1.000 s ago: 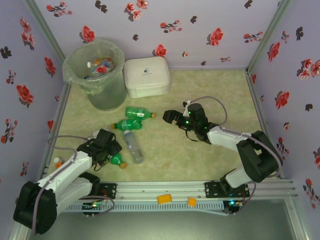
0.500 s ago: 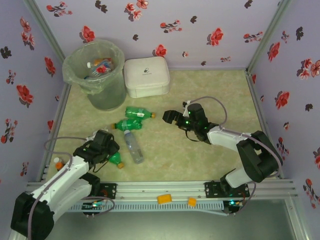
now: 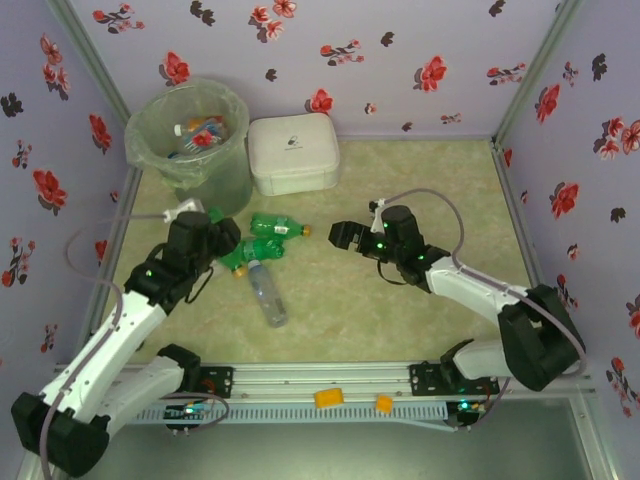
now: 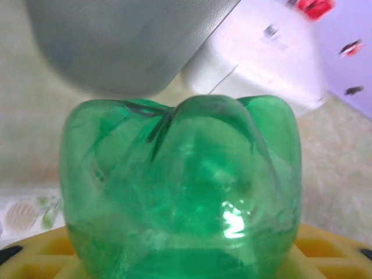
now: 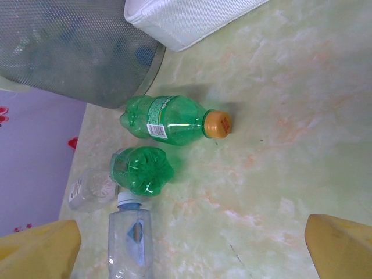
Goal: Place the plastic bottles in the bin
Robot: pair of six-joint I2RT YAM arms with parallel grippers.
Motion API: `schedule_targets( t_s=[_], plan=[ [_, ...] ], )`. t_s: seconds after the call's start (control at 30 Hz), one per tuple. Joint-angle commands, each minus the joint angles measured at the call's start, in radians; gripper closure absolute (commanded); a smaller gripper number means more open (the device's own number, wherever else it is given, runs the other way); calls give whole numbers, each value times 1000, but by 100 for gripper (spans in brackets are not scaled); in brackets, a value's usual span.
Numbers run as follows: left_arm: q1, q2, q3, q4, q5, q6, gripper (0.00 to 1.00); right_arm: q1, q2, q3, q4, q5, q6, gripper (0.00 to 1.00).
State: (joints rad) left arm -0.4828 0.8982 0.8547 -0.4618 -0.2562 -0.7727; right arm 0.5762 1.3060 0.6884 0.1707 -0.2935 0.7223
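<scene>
The left gripper still hangs low before the bin's side, so it will rise and move outward over the bin's opening (image 3: 190, 125) to release the green bottle.
My left gripper (image 3: 215, 240) is shut on a green bottle (image 4: 180, 186), held off the table just in front of the bin (image 3: 215, 190); its lobed base looms large in the left wrist view. On the table lie a green bottle with an orange cap (image 3: 277, 227) (image 5: 174, 123), a second green bottle (image 3: 262, 248) (image 5: 142, 170) and a clear bottle with a blue label (image 3: 267, 293) (image 5: 129, 241). My right gripper (image 3: 340, 235) (image 5: 189, 250) hovers open to the right of them, with nothing between its yellow fingers. Several bottles (image 3: 200, 132) lie inside the bin.
A white rounded box (image 3: 293, 152) (image 4: 261, 58) stands right of the bin against the back wall. Flowered walls close in the left, back and right sides. Bare table stretches right of my right arm. Two small orange pieces (image 3: 329, 397) sit on the front rail.
My left gripper closed on the green bottle near the front left, lifted it and carried it back toward the bin. The right arm barely shifted.
</scene>
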Motion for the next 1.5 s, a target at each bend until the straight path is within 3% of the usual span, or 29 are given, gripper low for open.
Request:
schedule_targets(
  t_s=[0.0, 0.1, 0.3, 0.6, 0.97, 1.17, 1.37, 1.47],
  plan=[
    [21, 72, 119, 137, -23, 195, 57, 8, -70, 51, -148, 84, -100, 0],
    [73, 170, 250, 170, 57, 268, 64, 8, -117, 63, -218, 144, -139, 0],
    [178, 372, 534, 158, 188, 382, 63, 7, -185, 59, -269, 229, -162, 0],
    [290, 656, 931, 105, 251, 483, 67, 7, -199, 77, -321, 269, -194, 0],
    [384, 989, 1293, -98, 307, 467, 67, 7, -213, 84, -337, 284, -194, 0],
    [397, 1099, 1401, -211, 327, 455, 66, 7, -233, 75, -345, 297, -195, 0],
    [411, 1117, 1356, -225, 326, 419, 64, 7, -255, 62, -344, 327, -196, 0],
    [414, 1122, 1335, -225, 325, 406, 53, 7, -259, 60, -346, 329, -198, 0]
  ],
)
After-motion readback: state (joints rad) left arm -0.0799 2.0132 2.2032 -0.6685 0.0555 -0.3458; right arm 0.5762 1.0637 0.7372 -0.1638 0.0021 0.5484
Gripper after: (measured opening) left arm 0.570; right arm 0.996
